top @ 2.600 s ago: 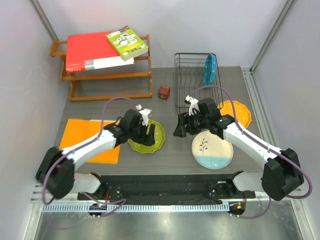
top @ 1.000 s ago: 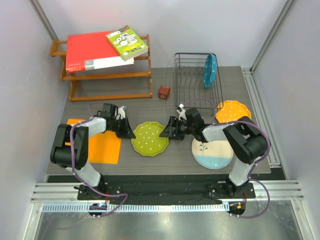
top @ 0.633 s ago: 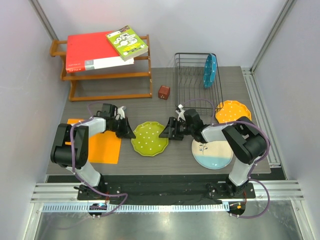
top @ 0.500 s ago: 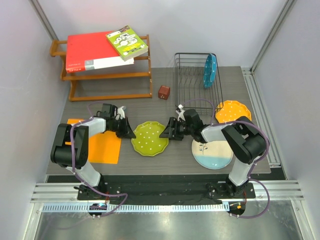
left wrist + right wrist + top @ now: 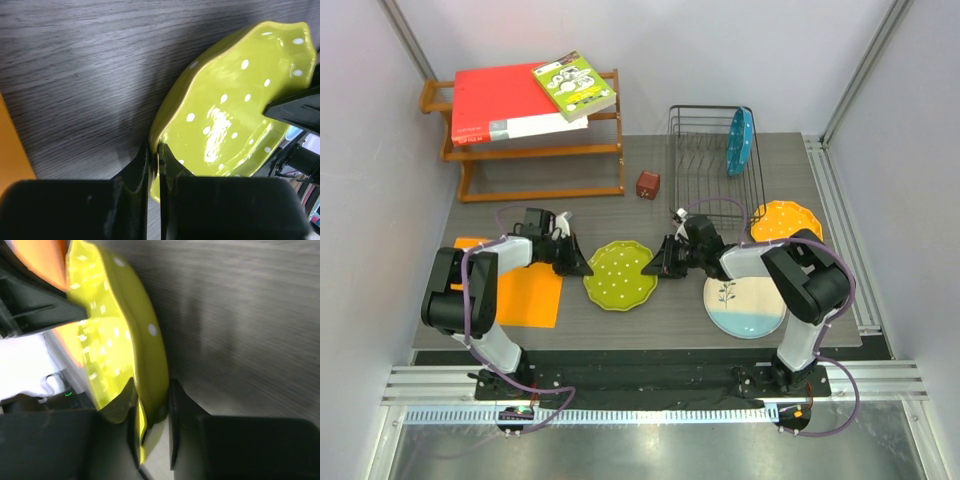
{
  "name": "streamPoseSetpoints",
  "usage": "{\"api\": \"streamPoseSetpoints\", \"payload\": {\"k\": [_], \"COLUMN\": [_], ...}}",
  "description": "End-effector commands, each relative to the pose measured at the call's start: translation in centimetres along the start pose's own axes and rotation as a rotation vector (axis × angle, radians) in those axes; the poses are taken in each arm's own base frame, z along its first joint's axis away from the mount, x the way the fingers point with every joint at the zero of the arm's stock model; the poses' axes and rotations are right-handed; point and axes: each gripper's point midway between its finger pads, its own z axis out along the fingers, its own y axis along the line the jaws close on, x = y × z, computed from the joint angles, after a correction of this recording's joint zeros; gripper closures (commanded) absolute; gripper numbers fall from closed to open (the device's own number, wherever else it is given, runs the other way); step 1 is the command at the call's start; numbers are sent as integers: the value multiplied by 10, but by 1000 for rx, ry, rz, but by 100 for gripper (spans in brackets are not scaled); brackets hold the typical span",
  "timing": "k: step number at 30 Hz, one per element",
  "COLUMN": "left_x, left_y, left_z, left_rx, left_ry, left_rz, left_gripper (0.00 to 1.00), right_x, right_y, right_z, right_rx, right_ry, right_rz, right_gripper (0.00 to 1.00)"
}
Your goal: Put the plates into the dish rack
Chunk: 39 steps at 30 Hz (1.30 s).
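Next, my right gripper lifts up and outward toward the empty slot beside the blue plate (image 5: pixel 740 140), turns the green plate (image 5: pixel 619 276) upright, lowers and releases it.
The lime green plate (image 5: pixel 619 276) (image 5: pixel 240 100) (image 5: pixel 142 347) lies in the middle of the table, held at two opposite rims. My left gripper (image 5: pixel 576 263) (image 5: pixel 154 159) is shut on its left rim. My right gripper (image 5: pixel 661 262) (image 5: pixel 151 402) is shut on its right rim, one finger inside and one under. The cream plate (image 5: pixel 747 306) lies flat to the right, and the orange-yellow plate (image 5: pixel 788 222) behind it. The blue plate (image 5: pixel 740 140) stands upright in the black wire dish rack (image 5: pixel 705 160) at the back.
An orange mat (image 5: pixel 525 295) (image 5: pixel 12 145) lies under the left arm. A wooden shelf (image 5: pixel 535 165) with books stands at the back left. A small brown cube (image 5: pixel 648 185) sits just left of the rack.
Since the earliest frame both arms have dropped low to the green plate's opposite rims. In the last second the right gripper's jaws have closed on the right rim. The left gripper has stayed put.
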Motion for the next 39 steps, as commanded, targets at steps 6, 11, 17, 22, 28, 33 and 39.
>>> {"api": "streamPoseSetpoints", "payload": {"k": [6,11,17,22,28,33,39], "left_x": [-8,-40,-60,-71,-78,-84,-85], "left_y": [-23,-45,-104,-114,-111,-108,-113], "left_z": [-1,-51,-146,-191,-191,-182,-176], "left_rx": [16,-10,7,-71,-95,-119,-86], "left_ry": [-12,-162,-445,-646,-656,-643,-640], "left_rz": [105,256,493,564,545,532,533], "left_gripper": [55,39,18,1,2,1,1], "right_x": [-3,-37,-106,-167,-249,-333,-379], "right_y": [64,81,109,150,144,143,124], "right_z": [-16,-48,-104,-155,-234,-314,-368], "right_rx": [-130,-104,-52,-5,213,573,949], "right_ry": [66,69,-32,-234,-491,-879,-1220], "right_rz": [-217,-343,-435,-542,-634,-637,-447], "right_gripper": [99,99,99,99,99,99,99]}}
